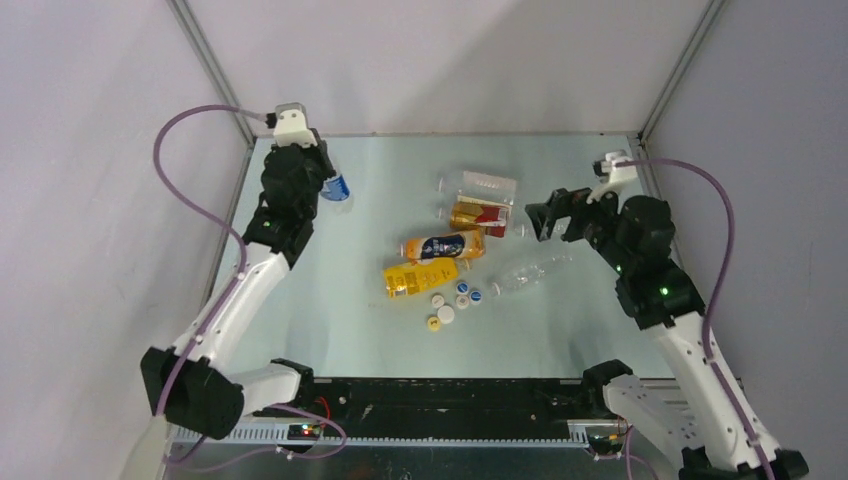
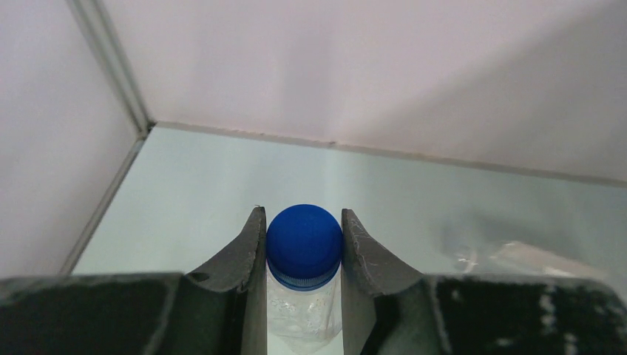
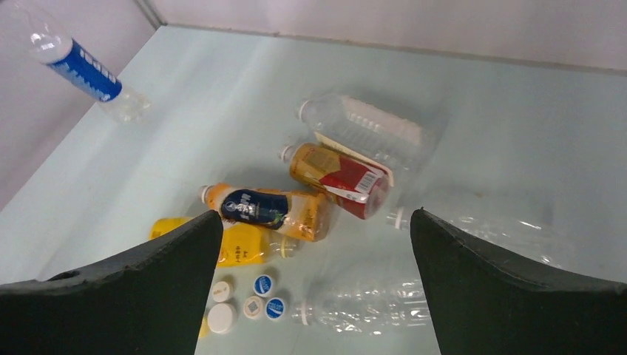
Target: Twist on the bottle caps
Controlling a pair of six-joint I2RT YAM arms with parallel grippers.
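Observation:
The blue-labelled bottle hangs with its cap on, so my left gripper will lower the bottle onto the empty table below it and let go of the bottle.
My left gripper [image 2: 303,216] is shut on the neck and blue cap [image 2: 304,242] of a clear bottle with a blue label [image 1: 336,187]. It holds that bottle off the table at the far left; the same bottle [image 3: 83,71] hangs tilted in the right wrist view. My right gripper [image 1: 543,221] is open and empty, above the right side of the pile. On the table lie a clear bottle [image 1: 482,184], a gold-and-red one [image 1: 478,215], an orange one with a dark-blue label [image 1: 443,245], an orange-yellow one [image 1: 420,278] and another clear one [image 1: 528,272]. Several loose caps [image 1: 453,301], white, blue and yellow, lie beside them.
The table is a pale green sheet [image 1: 330,320] walled by white panels, with metal corner posts [image 1: 212,62] at the back. A further clear bottle [image 3: 503,222] lies at the right of the pile. The arm bases and a black rail [image 1: 450,395] line the near edge.

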